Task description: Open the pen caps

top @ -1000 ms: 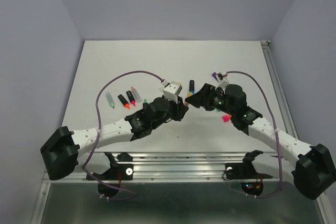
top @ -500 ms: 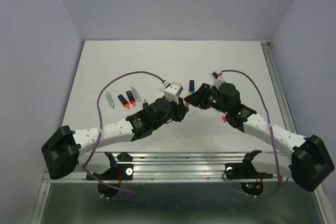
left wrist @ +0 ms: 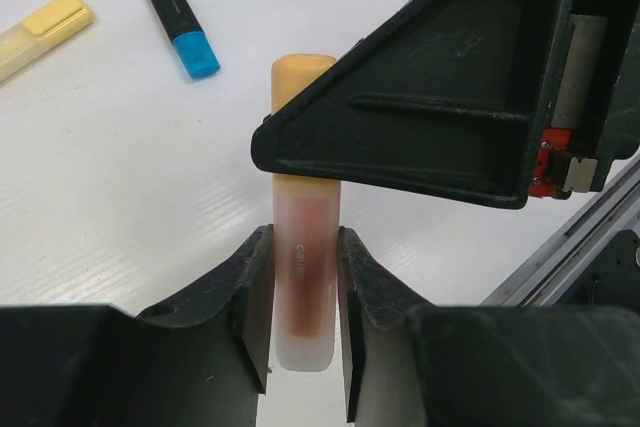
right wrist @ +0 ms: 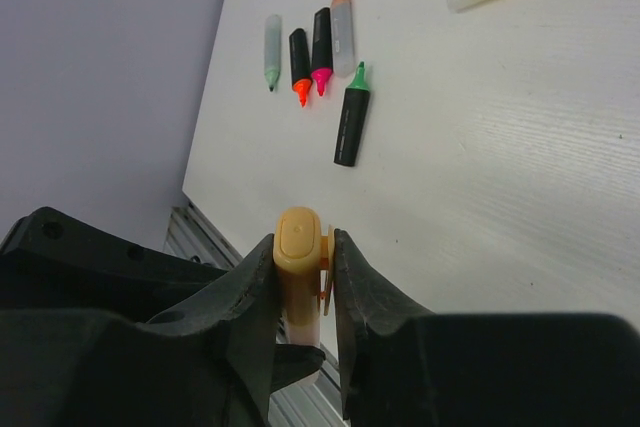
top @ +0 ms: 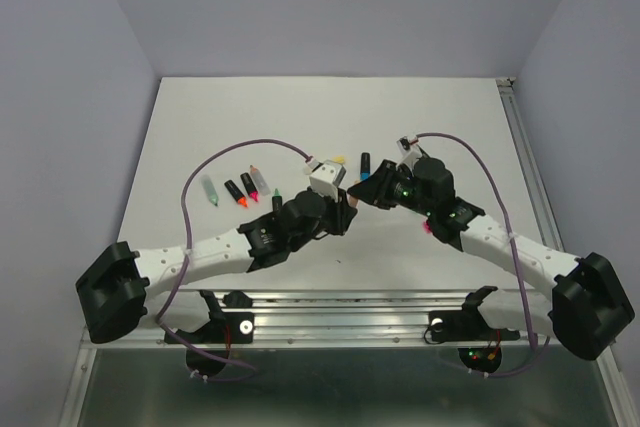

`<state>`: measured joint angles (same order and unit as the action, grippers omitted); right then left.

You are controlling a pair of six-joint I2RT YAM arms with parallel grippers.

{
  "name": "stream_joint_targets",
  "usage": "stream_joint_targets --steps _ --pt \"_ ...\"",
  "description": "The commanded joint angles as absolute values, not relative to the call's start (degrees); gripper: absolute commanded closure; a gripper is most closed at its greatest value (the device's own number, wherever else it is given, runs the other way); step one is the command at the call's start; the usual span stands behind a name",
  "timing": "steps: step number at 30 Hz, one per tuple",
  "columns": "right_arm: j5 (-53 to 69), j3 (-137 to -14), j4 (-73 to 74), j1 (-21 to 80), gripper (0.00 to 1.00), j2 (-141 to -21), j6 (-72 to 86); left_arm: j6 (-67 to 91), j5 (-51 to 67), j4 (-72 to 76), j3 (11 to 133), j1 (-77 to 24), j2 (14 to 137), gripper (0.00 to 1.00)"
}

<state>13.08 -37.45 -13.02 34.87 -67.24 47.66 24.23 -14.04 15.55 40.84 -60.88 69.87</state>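
Observation:
I need to pull the orange cap right in the top view to the bare tabletop by the pink cap (top: pixel 403 228) below my right gripper, lower and release.
A pastel orange marker is held between both grippers above the table's middle. My left gripper (left wrist: pixel 304 243) is shut on its frosted barrel (left wrist: pixel 304 297). The marker's orange pen cap (right wrist: pixel 297 239) points toward the right arm, and my right gripper (right wrist: pixel 302 245) is shut on it, one pad against the cap's clip. In the top view the two grippers meet tip to tip, left gripper (top: pixel 343 199) against right gripper (top: pixel 360 190). From the left wrist, the cap's end (left wrist: pixel 300 71) sticks out behind the right gripper's black finger (left wrist: pixel 420 117).
Several uncapped markers (top: pixel 242 188) lie in a row behind the left arm; one has a green tip (right wrist: pixel 350 117). A black marker with a blue cap (left wrist: pixel 178 15) and a pastel yellow marker (left wrist: pixel 42 31) lie beyond the grippers. A loose pink cap (top: pixel 428 230) shows under the right arm.
My right gripper has moved slightly left onto the marker's end and closed on the orange cap. The left gripper has kept its hold on the barrel.

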Motion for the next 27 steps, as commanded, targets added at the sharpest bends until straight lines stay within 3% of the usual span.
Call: stream_joint_targets --steps 1,13,23,27 --pt "9.07 -40.96 -15.21 35.16 0.99 -66.54 46.84 26.88 -14.68 14.86 39.38 -61.79 67.59 1.0" --pt "-10.36 -50.97 -6.94 34.28 0.99 -68.37 44.91 36.82 -16.61 13.36 31.38 -70.21 66.89 1.0" --pt "-19.33 -55.37 -4.66 31.12 0.99 -70.92 47.55 42.8 -16.0 14.06 27.42 -76.11 65.3 1.0" --pt "-15.31 -56.6 -4.23 30.41 0.99 -72.24 45.62 44.56 -18.27 13.62 27.59 -77.69 65.3 1.0"
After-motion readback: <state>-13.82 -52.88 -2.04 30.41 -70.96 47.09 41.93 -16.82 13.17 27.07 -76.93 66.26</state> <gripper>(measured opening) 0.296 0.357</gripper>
